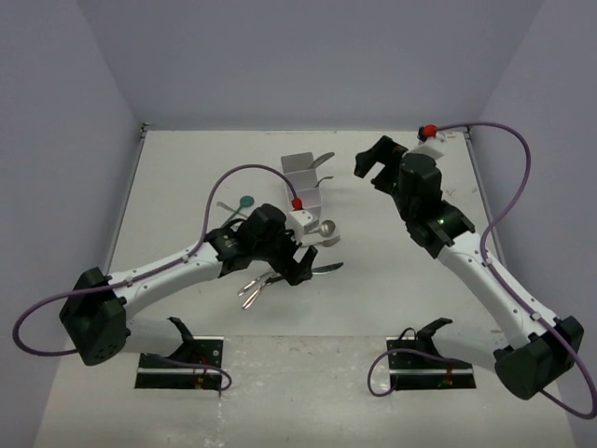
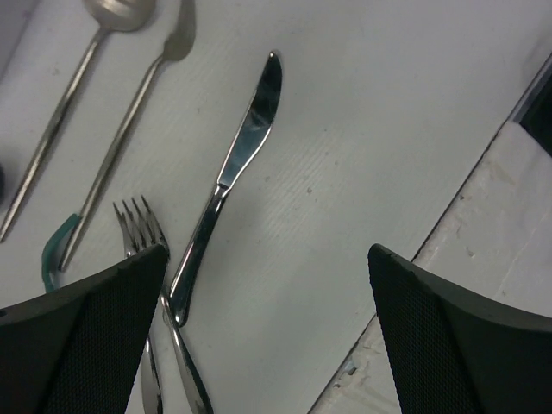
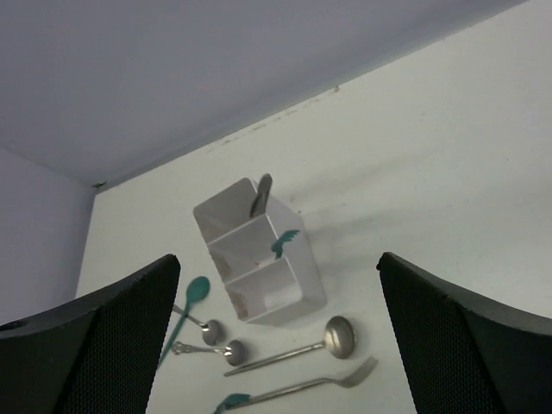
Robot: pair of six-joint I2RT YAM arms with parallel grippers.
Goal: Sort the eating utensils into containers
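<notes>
I next lower my open left gripper onto the silver knife's handle [image 2: 213, 207] just behind its blade, as that part is below, between my fingers in the wrist view.
The white three-compartment box [image 1: 302, 175] stands at the back middle of the table. In the right wrist view the box [image 3: 297, 289] holds a silver utensil [image 3: 261, 195] in its far compartment and a teal fork [image 3: 285, 244] in the middle one. My left gripper [image 1: 300, 271] is open and empty, low over a silver knife [image 2: 246, 147] and a silver fork [image 2: 138, 226]; in its wrist view the fork's handle shows to the right of its left finger [image 2: 86, 336]. My right gripper [image 1: 373, 171] is open and empty, raised to the right of the box. Its fingers [image 3: 86, 345] frame the box in its wrist view.
In front of the box lie a teal spoon [image 3: 194, 293], two small silver spoons [image 3: 222, 341], a round-bowled spoon [image 3: 336, 335] and a fork with a teal handle end [image 3: 345, 376]. More utensils [image 1: 252, 291] lie under the left arm. A table seam [image 2: 483, 190] runs right of the knife.
</notes>
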